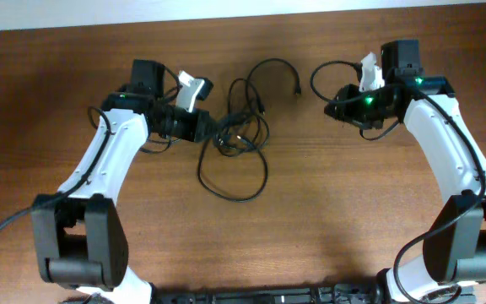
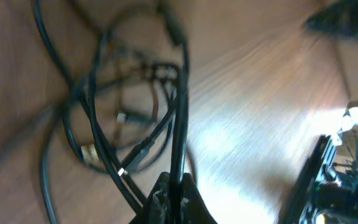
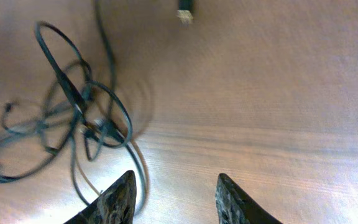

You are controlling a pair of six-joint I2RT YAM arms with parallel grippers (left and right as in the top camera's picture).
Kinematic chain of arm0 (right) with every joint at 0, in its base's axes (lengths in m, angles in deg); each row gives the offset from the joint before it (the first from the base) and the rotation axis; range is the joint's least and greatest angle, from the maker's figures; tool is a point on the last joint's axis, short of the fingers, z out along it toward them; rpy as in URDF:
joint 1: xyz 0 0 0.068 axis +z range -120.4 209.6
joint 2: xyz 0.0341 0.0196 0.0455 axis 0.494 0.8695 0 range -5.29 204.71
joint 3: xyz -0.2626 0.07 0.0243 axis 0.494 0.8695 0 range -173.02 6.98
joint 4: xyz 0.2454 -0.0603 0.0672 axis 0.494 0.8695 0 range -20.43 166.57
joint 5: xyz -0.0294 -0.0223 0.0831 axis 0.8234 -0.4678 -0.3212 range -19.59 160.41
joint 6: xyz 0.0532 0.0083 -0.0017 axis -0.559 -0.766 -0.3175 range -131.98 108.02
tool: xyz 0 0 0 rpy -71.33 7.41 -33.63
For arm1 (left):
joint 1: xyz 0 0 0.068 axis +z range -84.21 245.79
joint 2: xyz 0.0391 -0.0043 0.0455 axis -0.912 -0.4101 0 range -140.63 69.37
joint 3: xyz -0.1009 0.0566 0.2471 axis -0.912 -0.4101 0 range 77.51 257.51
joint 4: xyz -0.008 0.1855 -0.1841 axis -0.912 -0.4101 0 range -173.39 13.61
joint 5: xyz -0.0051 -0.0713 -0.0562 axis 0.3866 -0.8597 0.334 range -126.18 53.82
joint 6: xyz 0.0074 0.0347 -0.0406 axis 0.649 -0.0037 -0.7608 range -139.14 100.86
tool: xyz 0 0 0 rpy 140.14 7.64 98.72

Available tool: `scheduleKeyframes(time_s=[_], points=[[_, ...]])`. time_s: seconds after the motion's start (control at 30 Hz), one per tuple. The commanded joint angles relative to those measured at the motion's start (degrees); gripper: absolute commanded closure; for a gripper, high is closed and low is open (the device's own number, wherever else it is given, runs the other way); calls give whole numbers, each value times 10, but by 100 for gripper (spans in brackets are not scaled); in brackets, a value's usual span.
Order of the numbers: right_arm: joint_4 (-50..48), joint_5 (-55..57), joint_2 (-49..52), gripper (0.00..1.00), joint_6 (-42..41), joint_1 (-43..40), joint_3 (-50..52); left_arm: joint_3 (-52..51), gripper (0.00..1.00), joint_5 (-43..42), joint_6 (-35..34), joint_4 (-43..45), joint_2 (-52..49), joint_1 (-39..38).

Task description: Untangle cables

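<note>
My left gripper will rise and go left in the overhead view next and drop the piece of cable from well above the table, as the tangle's loops are bunched and need to fall looser.
The thin black cables lie tangled in loose loops at the table's middle, with one strand arcing up to a plug end. My left gripper is at the tangle's left side and is shut on one cable strand, which runs up from between its fingertips. Small metallic plug ends show in the knot. My right gripper is open and empty, to the right of the tangle and apart from it. In the right wrist view the tangle lies to the left of the open jaws, with a plug end at the top.
The brown wooden table carries everything. A large cable loop reaches toward the front from the tangle. Thick black wires run along both white arms. The arm bases stand at the front left and front right.
</note>
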Motion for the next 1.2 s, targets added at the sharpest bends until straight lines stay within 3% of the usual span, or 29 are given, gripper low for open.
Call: scheduleKeyframes(time_s=[0.0, 0.1, 0.2, 0.27, 0.43, 0.53, 0.7, 0.8, 0.93, 0.97, 1.0, 1.07, 1.17], points=[[45, 126, -5, 59, 19, 0, -4, 120, 100, -54, 12, 7, 84, 14], [62, 150, -5, 58, 19, 0, -4, 211, 100, -34, -5, 38, 130, 23], [64, 150, -5, 54, 19, 0, -4, 274, 100, 15, -186, 118, 158, 24], [69, 150, -5, 54, 19, 0, -4, 274, 100, 15, -228, 120, 163, 23], [69, 149, -5, 54, 19, 0, -4, 273, 100, 162, -228, -110, 114, 17], [69, 132, -5, 44, 19, 0, -4, 273, 100, 167, -229, -210, 50, -4], [68, 107, -5, 33, 20, 1, -4, 273, 60, 116, -221, -221, -45, -55], [68, 107, -5, 23, 20, 1, -4, 273, 50, 150, -172, -224, -56, -52], [68, 106, -5, 18, 19, 4, -4, 273, 47, 224, -172, -252, -54, 0], [67, 91, -5, 9, 20, 8, -4, 273, 47, 225, -173, -263, -54, 18], [63, 52, -5, 2, 21, 17, -4, 273, 55, 224, -173, -271, -54, 33], [47, -37, -5, 1, 62, 45, -4, 273, 67, 223, -173, -273, -54, 48], [2, -41, -5, 1, 63, 93, -4, 273, 59, 240, -168, -273, -54, 48]])
